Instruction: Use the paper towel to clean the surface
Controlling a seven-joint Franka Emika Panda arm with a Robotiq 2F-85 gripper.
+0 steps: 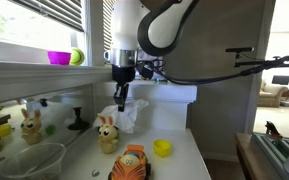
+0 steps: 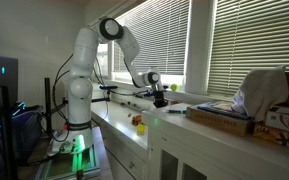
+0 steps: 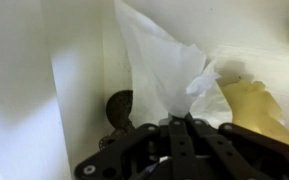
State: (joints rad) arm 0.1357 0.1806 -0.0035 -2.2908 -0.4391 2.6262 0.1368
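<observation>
The thick white ledge's top (image 3: 9,75) is above and off to the side, so my gripper will next lift the paper towel (image 3: 162,60) clear of the ledge's edge, move sideways over it and release.
The crumpled white paper towel (image 1: 131,116) hangs from my gripper (image 1: 121,97), which is shut on its upper edge just above the white countertop surface (image 1: 189,160). In the wrist view the closed fingertips (image 3: 181,122) pinch a fold of the paper towel (image 3: 162,60), and the sheet fans out away from them over the surface (image 3: 19,90). In an exterior view from farther away, the gripper (image 2: 156,90) hangs over the far end of the long counter (image 2: 184,128); the towel is too small to make out there.
A bunny toy (image 1: 107,135), an orange toy (image 1: 132,163) and a yellow cup (image 1: 162,148) stand near the towel. A thick white ledge (image 1: 172,95) is right behind the gripper. A glass bowl (image 1: 34,160) sits nearby. Boxes (image 2: 224,118) lie on the counter.
</observation>
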